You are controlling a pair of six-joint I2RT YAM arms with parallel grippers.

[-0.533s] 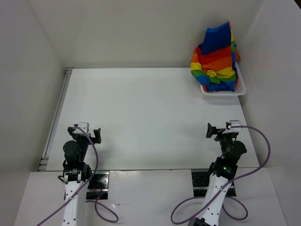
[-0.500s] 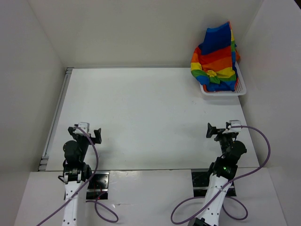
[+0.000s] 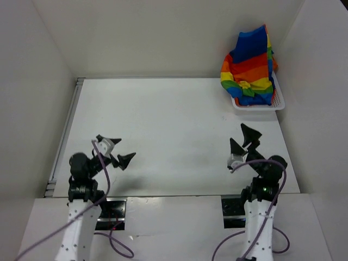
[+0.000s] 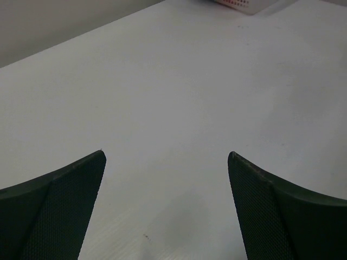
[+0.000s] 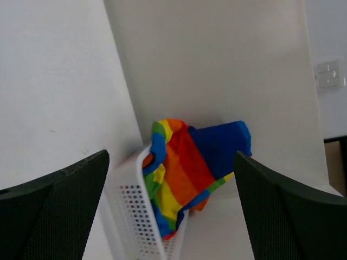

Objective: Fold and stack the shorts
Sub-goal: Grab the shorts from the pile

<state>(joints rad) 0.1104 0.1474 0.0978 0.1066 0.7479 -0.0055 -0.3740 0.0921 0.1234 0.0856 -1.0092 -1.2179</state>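
Note:
My right gripper reaches outward next and tips its fingers down to pinch the shorts' blue fold (image 3: 235,92) (image 5: 157,154), since that fold hangs at the basket's rim outward of the gripper.
The shorts (image 3: 251,65), a crumpled rainbow-striped garment, lie heaped in a white mesh basket (image 3: 260,107) at the table's far right corner, with the blue end leaning on the back wall. In the right wrist view the shorts (image 5: 190,162) spill over the basket (image 5: 133,211) rim, far ahead. My right gripper (image 3: 243,140) is open and empty at the near right, pointing toward the basket; its jaws (image 5: 172,153) frame the garment from a distance. My left gripper (image 3: 117,151) is open and empty over the near left of the table, with only bare table between its jaws (image 4: 167,154).
White walls enclose the table on the left, back and right. A metal rail (image 3: 66,130) runs along the table's left edge. A corner of the basket (image 4: 238,4) shows at the top of the left wrist view.
Both arms have risen from their tucked pose near the bases and reached forward. Their fingers now spread wide over the table. The shorts and basket have not moved.

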